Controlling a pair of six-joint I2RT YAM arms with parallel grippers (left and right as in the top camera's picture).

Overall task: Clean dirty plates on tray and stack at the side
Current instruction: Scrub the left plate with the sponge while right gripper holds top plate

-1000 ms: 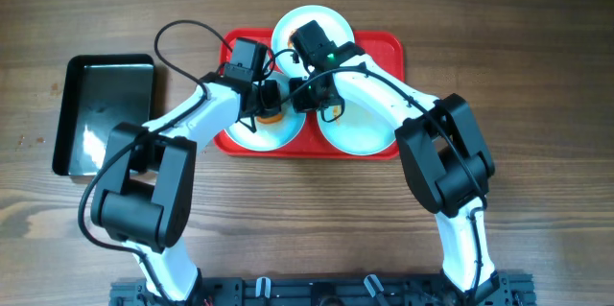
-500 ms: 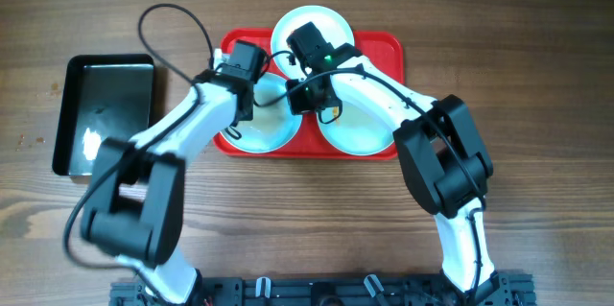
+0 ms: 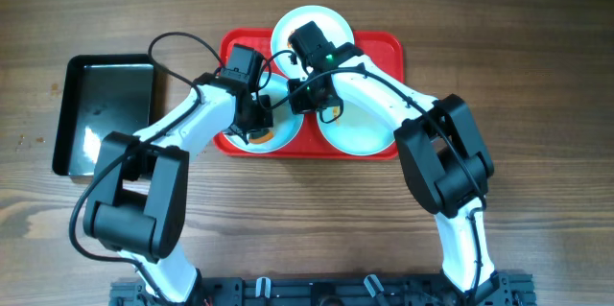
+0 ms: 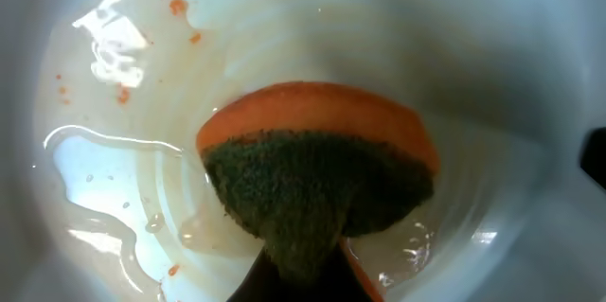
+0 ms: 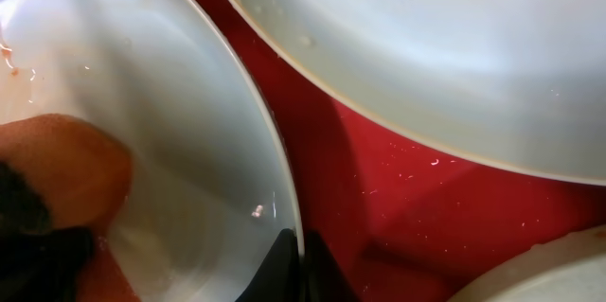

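Observation:
The plate goes up in my right gripper next, then to the right in the overhead view beyond the red tray, down onto the bare wooden table, free for stacking.
Three pale blue plates lie on the red tray: one at the left, one at the right, one at the back. My left gripper is shut on an orange and green sponge pressed onto the wet left plate, which carries small orange specks. My right gripper is shut on that plate's rim, beside the red tray floor. The back plate fills the top of the right wrist view.
A smaller black glossy tray lies on the wooden table left of the red tray. The right arm reaches over the red tray's middle and the left arm over its left part, with a black cable looping above the left arm.
My left gripper has swung with the sponge across the left plate and is now nearer its front. My right gripper has kept its hold on the rim.

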